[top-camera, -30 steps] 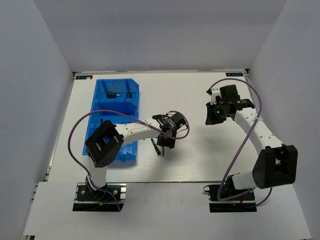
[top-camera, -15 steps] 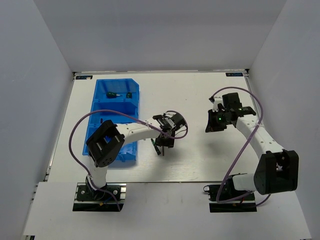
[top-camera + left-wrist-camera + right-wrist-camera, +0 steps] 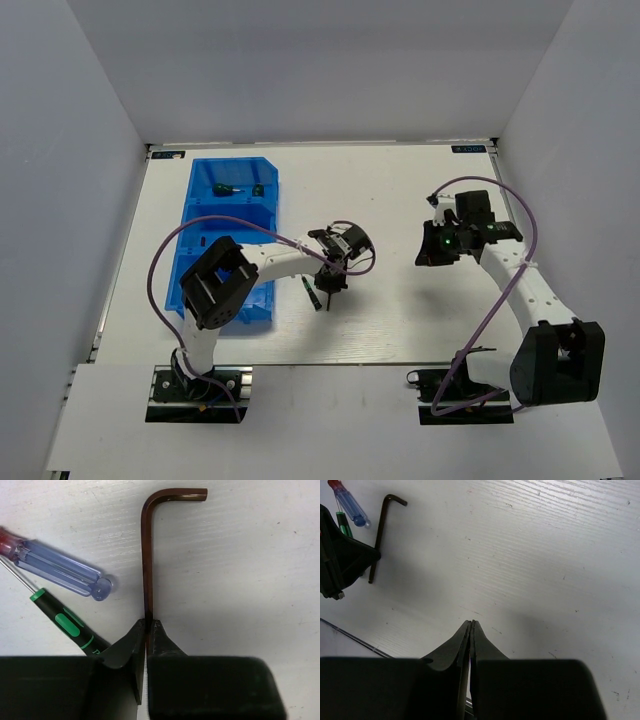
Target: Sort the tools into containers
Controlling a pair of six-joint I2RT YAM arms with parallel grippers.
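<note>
The left gripper will lift, carry the hex key over the bin's middle section (image 3: 224, 230) and release the hex key's long arm there, since the bin's far section holds a screwdriver.
My left gripper (image 3: 330, 284) is shut on the long arm of a dark L-shaped hex key (image 3: 146, 555), low over the white table; the key's short arm points to the right. Just left of the key lie a purple-handled screwdriver (image 3: 60, 570) and a green-and-black screwdriver (image 3: 70, 627). The blue divided bin (image 3: 205, 262) stands at the left, with a green-handled screwdriver (image 3: 224, 189) and a small dark tool (image 3: 258, 189) in its far compartment. My right gripper (image 3: 426, 258) is shut and empty above bare table. The right wrist view shows the hex key (image 3: 380, 535) too.
White walls close the table in at the back and both sides. The left arm's purple cable loops over the bin. The left gripper's body (image 3: 340, 565) shows at the left edge of the right wrist view.
My right arm has drawn back toward the near right, away from the table's middle. My left gripper has shifted slightly nearer and stays at the tools.
</note>
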